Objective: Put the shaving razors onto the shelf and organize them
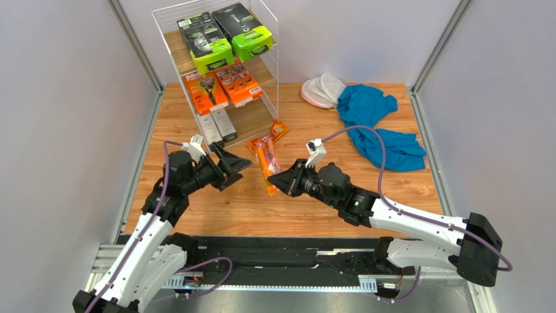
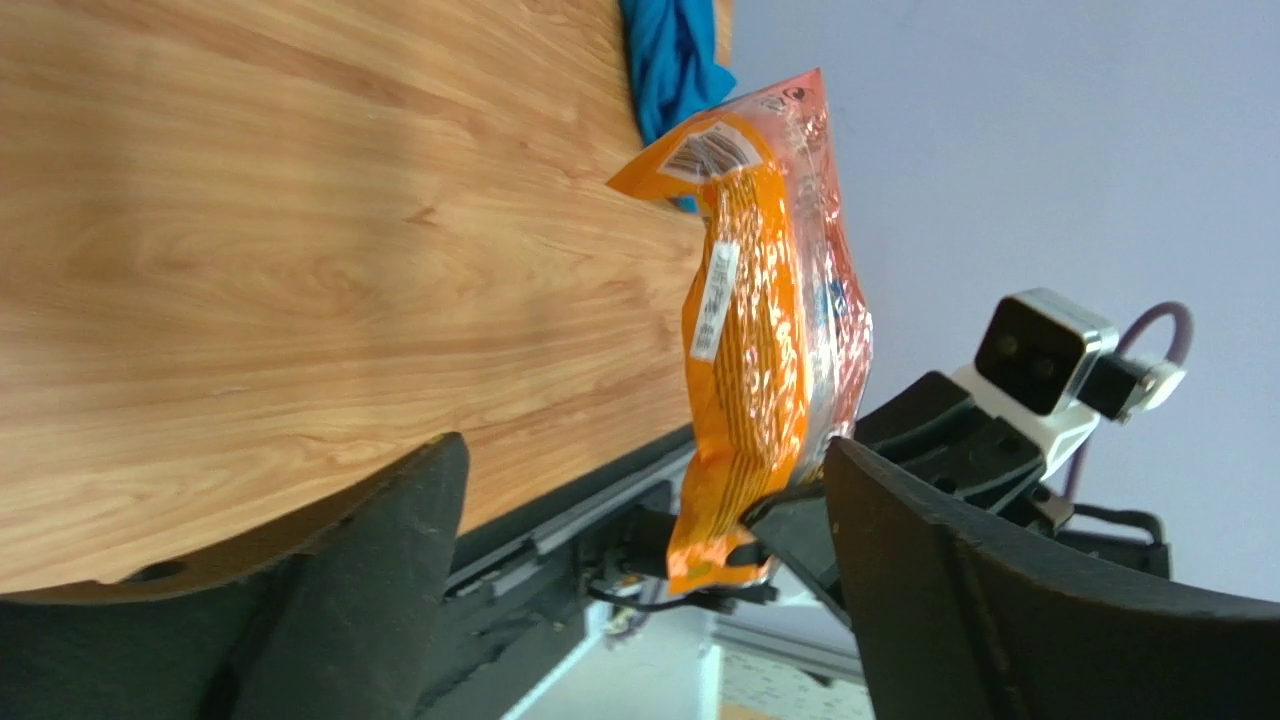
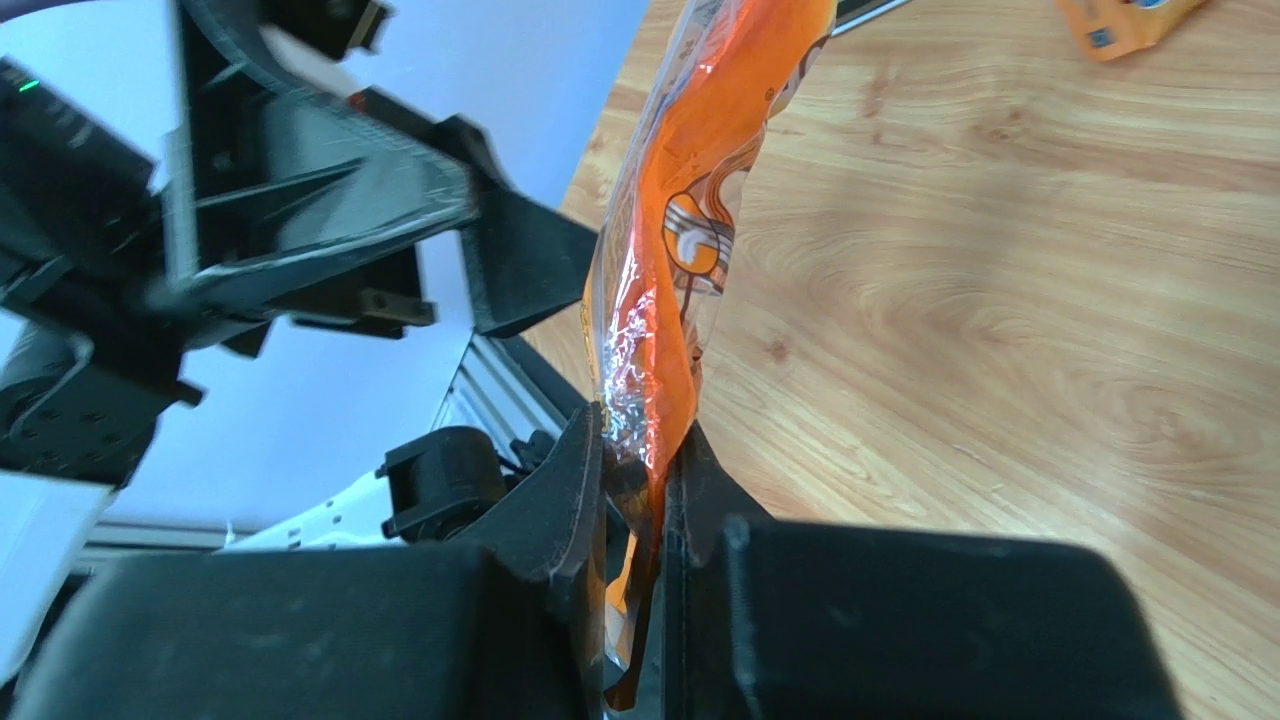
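Note:
The pack goes outward in my right gripper onto the bottom level's bare board [image 1: 250,122] next and is released there, since that lies free outward beside the grey-white boxes.
The shelf [image 1: 256,116] stands at the back. Two black and lime-green packs [image 1: 207,42] lie on its top tier and two orange Gillette boxes [image 1: 205,92] on the middle tier. My right gripper [image 1: 277,182] is shut on the front end of a narrow orange blister pack [image 1: 266,162], holding it level above the table, its length running front to back; the pinch shows in the right wrist view [image 3: 639,465]. My left gripper [image 1: 238,173] is open just left of that pack, which shows between its fingers in the left wrist view [image 2: 766,330]. A second orange blister pack [image 1: 279,130] lies flat on the table beside the shelf.
Two slim grey-white boxes [image 1: 217,125] stand on the shelf's bottom tier. A blue cloth [image 1: 375,124] and a white and pink mesh item [image 1: 323,90] lie at the back right of the table.

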Available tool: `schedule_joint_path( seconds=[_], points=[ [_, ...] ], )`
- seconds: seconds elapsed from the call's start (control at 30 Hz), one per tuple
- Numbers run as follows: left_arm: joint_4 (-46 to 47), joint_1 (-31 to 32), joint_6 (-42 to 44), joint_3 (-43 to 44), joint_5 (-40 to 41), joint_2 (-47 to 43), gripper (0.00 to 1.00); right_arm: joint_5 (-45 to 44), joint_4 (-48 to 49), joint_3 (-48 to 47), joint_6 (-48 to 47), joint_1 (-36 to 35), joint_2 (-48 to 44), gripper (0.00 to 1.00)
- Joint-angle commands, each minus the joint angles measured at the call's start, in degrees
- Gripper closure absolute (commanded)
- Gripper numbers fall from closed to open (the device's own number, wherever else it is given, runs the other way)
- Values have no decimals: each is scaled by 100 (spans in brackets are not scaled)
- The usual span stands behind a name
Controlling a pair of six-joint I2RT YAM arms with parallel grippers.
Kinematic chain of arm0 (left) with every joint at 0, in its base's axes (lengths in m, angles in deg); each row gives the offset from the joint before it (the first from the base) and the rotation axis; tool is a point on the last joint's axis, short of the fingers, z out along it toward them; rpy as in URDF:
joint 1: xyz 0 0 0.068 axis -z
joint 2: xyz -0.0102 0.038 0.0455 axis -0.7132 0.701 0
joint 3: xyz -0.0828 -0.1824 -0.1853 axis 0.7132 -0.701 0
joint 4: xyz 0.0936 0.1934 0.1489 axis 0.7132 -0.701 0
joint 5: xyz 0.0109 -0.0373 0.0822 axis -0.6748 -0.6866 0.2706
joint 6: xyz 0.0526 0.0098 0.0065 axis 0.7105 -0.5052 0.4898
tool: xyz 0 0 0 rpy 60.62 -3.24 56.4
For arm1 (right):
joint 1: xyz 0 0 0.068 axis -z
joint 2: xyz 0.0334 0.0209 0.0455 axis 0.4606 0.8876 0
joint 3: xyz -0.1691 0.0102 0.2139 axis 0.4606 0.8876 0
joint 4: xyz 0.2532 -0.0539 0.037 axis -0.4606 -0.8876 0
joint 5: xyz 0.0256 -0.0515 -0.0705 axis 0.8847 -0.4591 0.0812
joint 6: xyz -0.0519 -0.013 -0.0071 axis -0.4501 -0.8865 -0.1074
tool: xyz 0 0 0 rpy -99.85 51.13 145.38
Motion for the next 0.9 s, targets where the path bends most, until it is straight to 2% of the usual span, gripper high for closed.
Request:
schedule_joint_path(
  seconds=[0.0,0.27,0.4,0.6,0.87],
  points=[
    [-1069,17,915,717,435,-143,1,-117,57,173,176,239,-177,100],
    [-2334,17,2040,1482,1313,-90,1,867,390,-82,377,836,648,100],
    [-2941,9,2428,1746,1552,50,1,1412,1144,-239,615,1170,1272,100],
    [-2995,8,2542,1571,1534,-116,1,2106,1418,-1416,589,1478,2599,100],
    [-3197,8,2683,1553,1516,-344,1,2617,2279,-2489,1458,1917,4208,100]
  ],
)
